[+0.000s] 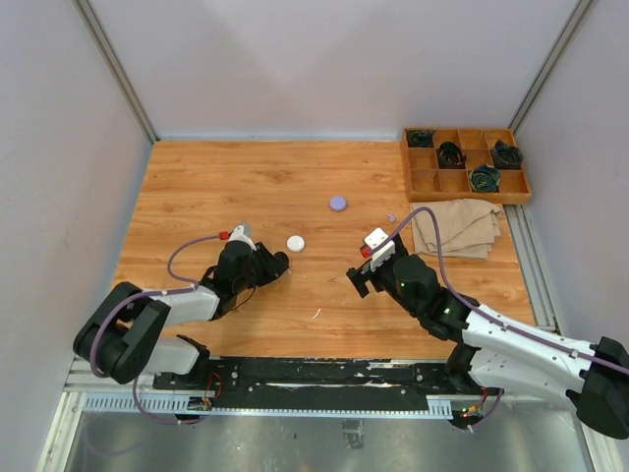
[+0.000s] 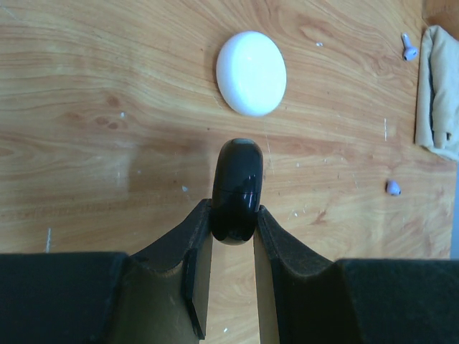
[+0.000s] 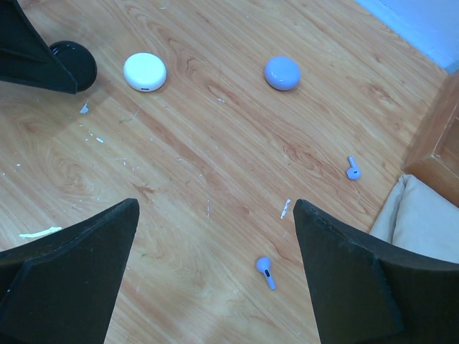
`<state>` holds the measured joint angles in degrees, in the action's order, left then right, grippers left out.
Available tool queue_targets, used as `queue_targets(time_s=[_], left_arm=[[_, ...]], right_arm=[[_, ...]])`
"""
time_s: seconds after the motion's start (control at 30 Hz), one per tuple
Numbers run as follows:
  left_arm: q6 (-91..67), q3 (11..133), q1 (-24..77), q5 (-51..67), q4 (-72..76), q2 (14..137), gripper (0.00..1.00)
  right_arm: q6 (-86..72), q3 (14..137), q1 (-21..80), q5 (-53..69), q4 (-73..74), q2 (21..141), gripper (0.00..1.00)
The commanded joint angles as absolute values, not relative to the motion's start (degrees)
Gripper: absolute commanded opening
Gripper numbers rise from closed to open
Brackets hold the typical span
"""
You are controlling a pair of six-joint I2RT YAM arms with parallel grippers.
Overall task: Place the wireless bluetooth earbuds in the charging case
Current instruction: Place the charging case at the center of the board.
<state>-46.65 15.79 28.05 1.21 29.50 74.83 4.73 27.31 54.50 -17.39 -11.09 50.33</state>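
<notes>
Next, my left gripper lowers the glossy black round case (image 1: 281,262) slightly outward, sets it down beside the white case (image 1: 296,243) and opens. The black case still hangs above bare wood.
My left gripper (image 2: 233,213) is shut on a glossy black round case (image 2: 238,186), held on edge just above the wood; it also shows in the top view (image 1: 276,264). A white round case (image 2: 251,63) lies just beyond it, closed. A lilac round case (image 3: 282,73) lies farther back, closed. My right gripper (image 3: 215,208) is open and empty above the table (image 1: 197,187). One lilac stemmed earbud (image 3: 266,271) lies on the wood between its fingers. A second lilac earbud (image 3: 353,170) lies near the cloth. White and black earbuds are out of view.
A folded beige cloth (image 1: 457,228) lies at the right. A wooden compartment tray (image 1: 425,181) holding dark cable bundles stands at the back right. Small white flecks lie scattered on the wood.
</notes>
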Motion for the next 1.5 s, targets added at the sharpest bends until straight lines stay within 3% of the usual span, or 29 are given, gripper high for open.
queue_targets(time_s=[0.0, 0.27, 0.63, 1.03, 1.47], left_arm=[[-50.2, 19.5, 26.5, 2.5, 29.1, 78.9, 0.09], [-53.4, 23.8, 22.1, 7.3, 28.6, 88.0, 0.23], [-55.8, 23.8, 21.3, 6.3, 24.0, 89.2, 0.56], [-52.0, 20.8, 21.2, 1.4, 16.7, 80.0, 0.73], [-35.6, 25.5, 21.2, -11.9, 1.9, 59.1, 0.87]], right_arm=[[4.4, 27.3, 54.2, -19.7, -12.7, 51.1, 0.9], [4.8, 26.9, 54.2, -20.3, -12.6, 50.2, 0.9], [4.9, 27.1, 54.2, -20.1, -12.4, 50.2, 0.89], [4.8, 27.4, 54.2, -19.9, -12.2, 50.9, 0.9], [4.3, 34.6, 47.8, -13.2, -8.2, 59.4, 0.93]])
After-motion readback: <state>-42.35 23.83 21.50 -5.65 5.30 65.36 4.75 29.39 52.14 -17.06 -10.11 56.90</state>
